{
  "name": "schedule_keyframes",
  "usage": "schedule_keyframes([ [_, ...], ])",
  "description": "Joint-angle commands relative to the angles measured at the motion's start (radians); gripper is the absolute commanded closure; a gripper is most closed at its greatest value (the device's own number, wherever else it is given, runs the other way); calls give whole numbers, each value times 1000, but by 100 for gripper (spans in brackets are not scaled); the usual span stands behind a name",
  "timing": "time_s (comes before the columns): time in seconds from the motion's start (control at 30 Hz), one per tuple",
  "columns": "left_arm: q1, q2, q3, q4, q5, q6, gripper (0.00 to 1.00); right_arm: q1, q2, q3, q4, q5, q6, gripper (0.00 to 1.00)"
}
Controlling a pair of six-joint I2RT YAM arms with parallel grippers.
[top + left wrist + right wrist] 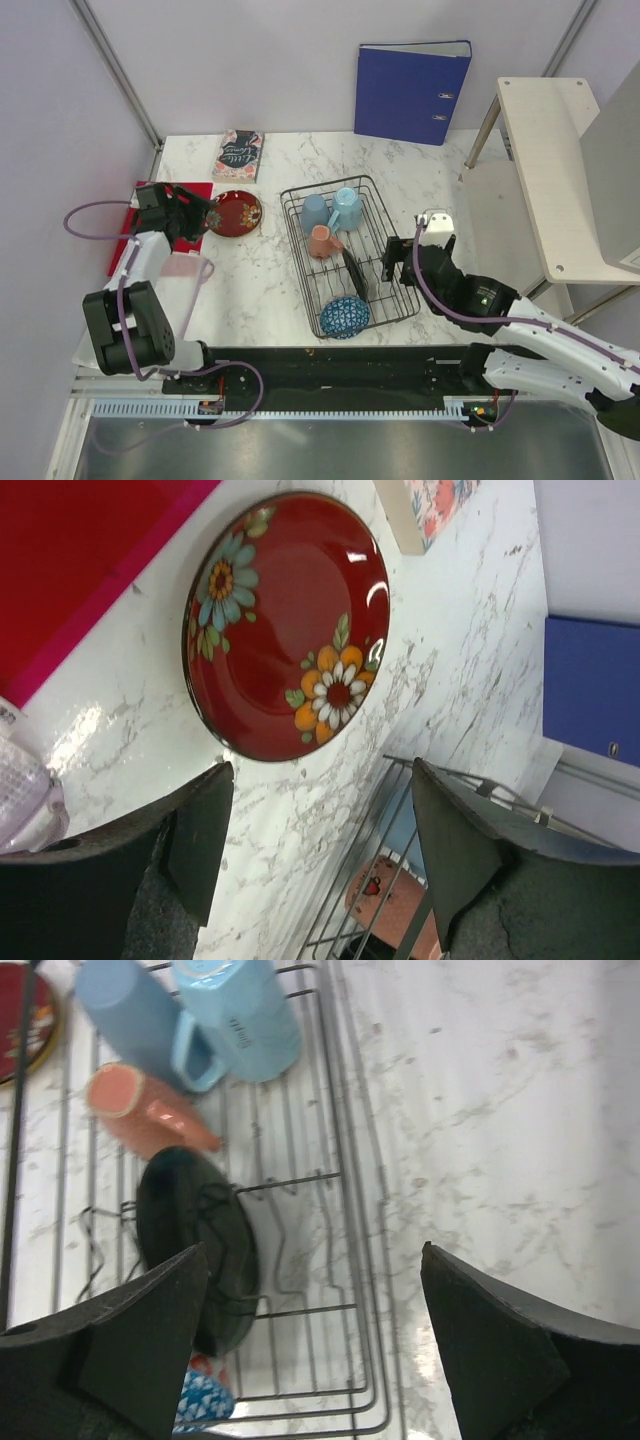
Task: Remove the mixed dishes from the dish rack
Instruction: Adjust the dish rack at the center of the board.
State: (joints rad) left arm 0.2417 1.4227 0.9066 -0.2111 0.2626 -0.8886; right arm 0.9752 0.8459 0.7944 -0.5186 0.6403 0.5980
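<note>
The robot's left gripper needs to move past the red plate and down, and close on the rack's near-plate rim beside the salmon cup, since the dish rack (386,228) stands slanted.
The dish rack (386,228) stands mid-table. In it lie two blue mugs (315,212) (347,208), a salmon cup (322,241), an upright black dish (355,277) and a blue net-patterned bowl (345,316). The red plate (235,213) with yellow flowers lies flat on the marble left of the rack. My left gripper (205,216) is open right beside that plate (285,620), with nothing between its fingers (205,840). My right gripper (395,262) hangs open over the rack's right side (350,1210), next to the black dish (195,1240).
A red mat (125,240) lies under the left arm, and a book (239,155) sits behind the plate. A blue binder (412,92) leans on the back wall. A white side table (555,170) stands at the right.
</note>
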Motion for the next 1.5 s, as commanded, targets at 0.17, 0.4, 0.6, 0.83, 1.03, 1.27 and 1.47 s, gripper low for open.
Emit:
schedule_keyframes([
  [0.17, -338, -212, -6, -22, -115, 69, 23, -44, 291, 200, -153, 274, -47, 7],
  [0.4, -564, -214, -63, -43, -232, 65, 25, -148, 462, 267, -100, 242, -107, 10],
  [0.6, -636, -196, -106, -43, -260, 74, 28, -228, 536, 259, -38, 138, -129, 18],
  [0.83, -729, -180, -133, -67, -329, 62, 32, -234, 568, 204, 51, 36, -107, 21],
  [1.03, -772, -186, -141, -76, -359, 77, 39, -239, 614, 194, 68, -13, -96, 48],
  [1.27, -814, -142, -149, -82, -375, 73, 46, -242, 637, 138, 103, -21, -83, 68],
  [1.47, -840, -88, -120, -79, -376, 83, 64, -245, 625, 109, 108, -16, -70, 98],
])
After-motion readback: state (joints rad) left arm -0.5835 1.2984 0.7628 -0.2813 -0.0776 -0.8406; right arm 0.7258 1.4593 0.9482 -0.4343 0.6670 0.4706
